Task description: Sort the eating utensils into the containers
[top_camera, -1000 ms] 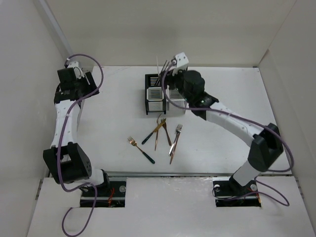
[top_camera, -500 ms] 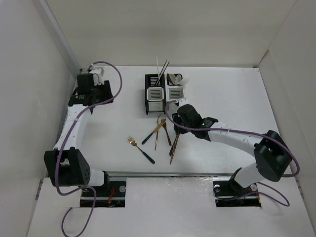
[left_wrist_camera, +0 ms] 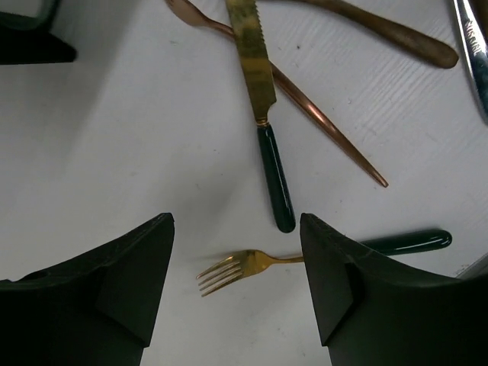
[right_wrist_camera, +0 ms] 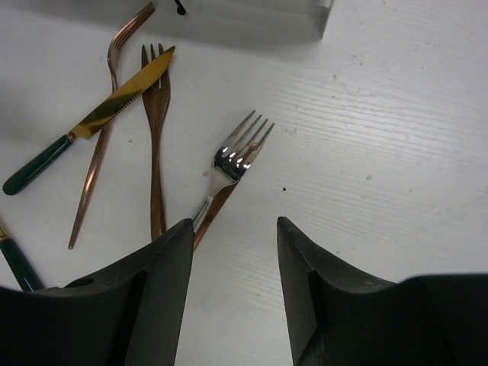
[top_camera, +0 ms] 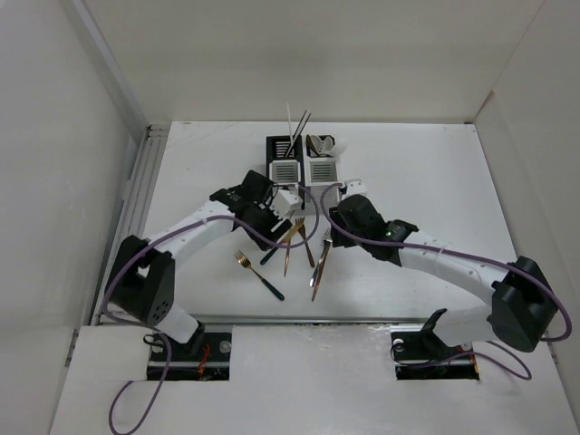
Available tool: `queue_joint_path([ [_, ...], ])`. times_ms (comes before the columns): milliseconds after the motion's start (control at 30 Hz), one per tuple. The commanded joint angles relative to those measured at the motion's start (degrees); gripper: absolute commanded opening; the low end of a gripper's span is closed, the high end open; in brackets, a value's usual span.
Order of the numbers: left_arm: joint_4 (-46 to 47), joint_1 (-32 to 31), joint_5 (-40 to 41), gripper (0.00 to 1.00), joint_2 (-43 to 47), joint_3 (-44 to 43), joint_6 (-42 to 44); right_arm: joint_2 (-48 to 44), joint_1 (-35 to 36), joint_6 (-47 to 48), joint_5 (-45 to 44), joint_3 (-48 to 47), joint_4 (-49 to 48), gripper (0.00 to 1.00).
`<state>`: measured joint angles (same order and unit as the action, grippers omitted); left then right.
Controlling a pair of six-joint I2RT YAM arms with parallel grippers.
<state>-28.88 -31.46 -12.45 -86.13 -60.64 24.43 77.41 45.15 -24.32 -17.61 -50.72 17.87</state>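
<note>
My left gripper next lowers onto the gold-bladed knife's green handle (top_camera: pixel 272 253) near the blade, as that part lies below open fingers, clear of the copper fork.
The black container (top_camera: pixel 284 170) and the white container (top_camera: pixel 323 170) stand joined at the table's back centre; thin sticks (top_camera: pixel 295 127) rise from the black one and spoons (top_camera: pixel 319 143) from the white. Loose utensils lie in front: a gold fork with a dark green handle (top_camera: pixel 258 275) (left_wrist_camera: pixel 244 267), a gold-bladed knife (top_camera: pixel 276 246) (left_wrist_camera: pixel 263 114), copper forks (top_camera: pixel 288 245) (right_wrist_camera: pixel 156 137) and a silver fork (top_camera: pixel 322 258) (right_wrist_camera: pixel 232 160). My left gripper (top_camera: pixel 272 217) (left_wrist_camera: pixel 235 244) is open and empty above the gold-bladed knife. My right gripper (top_camera: pixel 333 227) (right_wrist_camera: pixel 235 229) is open and empty, just right of the silver fork's handle.
White walls close in the table (top_camera: pixel 426 181) on the left, back and right. A rail (top_camera: pixel 145 181) runs along the left edge. The white container's foot (right_wrist_camera: pixel 252 19) lies just beyond the forks in the right wrist view.
My left arm has swung from the far left corner in to the utensil pile. My right gripper has come down from over the containers to the pile and shifted right.
</note>
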Motion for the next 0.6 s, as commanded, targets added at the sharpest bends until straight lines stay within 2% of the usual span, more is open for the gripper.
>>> queue_joint_path([
  [0,-2.3,-1.0,-3.5,0.64,-5.0,-2.8,3.9,-4.1,0.5,-2.0,-4.1,1.7,2.2,0.53],
  [300,4.6,-5.3,-0.2,0.59,-11.3,-1.5,3.2,-8.6,0.5,-3.0,-7.1,4.7,4.4,0.55],
  [433,5.2,-5.9,-1.4,0.51,-13.4,-1.0,2.0,-9.1,0.5,-3.5,-7.1,4.8,4.4,0.55],
  [567,5.7,-6.9,0.4,0.36,-14.9,-0.4,0.8,-9.1,0.5,-3.5,-8.1,4.8,4.9,0.55],
])
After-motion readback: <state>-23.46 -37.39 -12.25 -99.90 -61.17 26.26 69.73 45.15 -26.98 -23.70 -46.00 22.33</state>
